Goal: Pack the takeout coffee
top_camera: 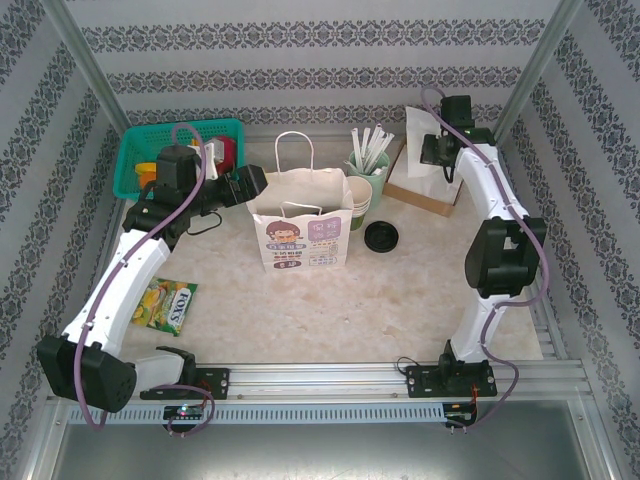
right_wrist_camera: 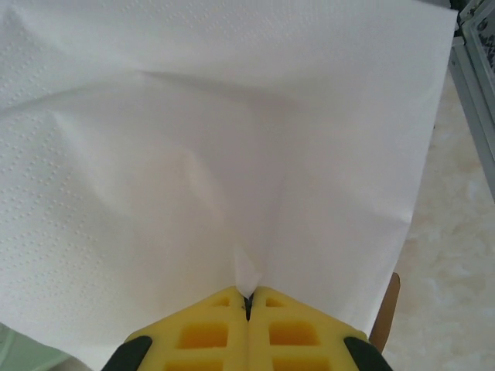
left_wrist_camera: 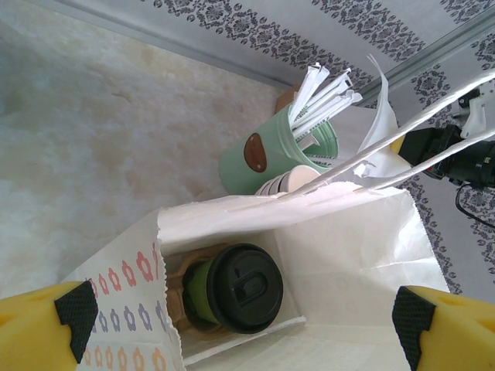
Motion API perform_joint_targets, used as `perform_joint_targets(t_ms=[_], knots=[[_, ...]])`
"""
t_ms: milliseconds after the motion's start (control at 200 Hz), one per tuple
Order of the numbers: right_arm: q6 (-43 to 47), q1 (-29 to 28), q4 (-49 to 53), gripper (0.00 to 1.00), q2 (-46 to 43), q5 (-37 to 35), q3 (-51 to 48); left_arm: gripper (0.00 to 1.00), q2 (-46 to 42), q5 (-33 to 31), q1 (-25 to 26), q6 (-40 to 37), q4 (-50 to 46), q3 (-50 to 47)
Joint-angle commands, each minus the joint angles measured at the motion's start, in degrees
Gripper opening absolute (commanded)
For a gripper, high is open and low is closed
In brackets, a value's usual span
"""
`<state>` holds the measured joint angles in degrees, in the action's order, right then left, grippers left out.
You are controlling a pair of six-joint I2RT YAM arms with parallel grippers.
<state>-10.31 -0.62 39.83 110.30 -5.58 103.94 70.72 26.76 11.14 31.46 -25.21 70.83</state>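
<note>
I will move my right gripper down toward the near part of the napkin box (top_camera: 430, 191) and let go of the fold, because the white napkin already hangs over its box.
The takeout coffee (left_wrist_camera: 240, 287), its green side showing under a black lid, stands in a brown cardboard holder at the bottom of the white paper bag (top_camera: 300, 228). My left gripper (left_wrist_camera: 247, 328) hovers open above the bag's mouth, its yellow fingers (left_wrist_camera: 46, 328) spread wide with nothing between them. From above, the left gripper (top_camera: 252, 185) sits at the bag's upper left corner. At the back right, my right gripper (right_wrist_camera: 247, 305) is shut on a white napkin (right_wrist_camera: 216, 154), pinching a fold of it over the napkin box (top_camera: 425, 188).
A green straw holder (top_camera: 368, 162) and a stack of lidless cups (top_camera: 360, 205) stand just right of the bag. A loose black lid (top_camera: 381, 237) lies on the table. A green basket (top_camera: 175, 150) sits back left, and a snack packet (top_camera: 165, 305) lies front left.
</note>
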Motion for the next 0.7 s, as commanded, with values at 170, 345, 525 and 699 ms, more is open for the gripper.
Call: perform_joint_targets(t_ms=[170, 345, 525, 699], knots=[[-5.79, -1.02, 8.03, 0.00, 0.24, -12.41, 2.11, 1.00, -1.38, 0.47, -0.37, -1.71, 0.08, -0.74], [-8.53, -1.05, 10.23, 0.00, -0.84, -14.28, -0.89, 1.00, -1.11, 0.73, -0.35, -1.50, 0.64, -0.85], [-9.29, -0.96, 10.06, 0.00, 5.52, -12.23, 0.51, 1.00, -0.68, 1.05, -0.37, -1.83, 0.70, -0.92], [-9.17, -0.94, 11.82, 0.27, 12.31, -9.46, 8.70, 1.00, -0.42, 1.28, -0.34, -1.24, 1.17, -1.52]])
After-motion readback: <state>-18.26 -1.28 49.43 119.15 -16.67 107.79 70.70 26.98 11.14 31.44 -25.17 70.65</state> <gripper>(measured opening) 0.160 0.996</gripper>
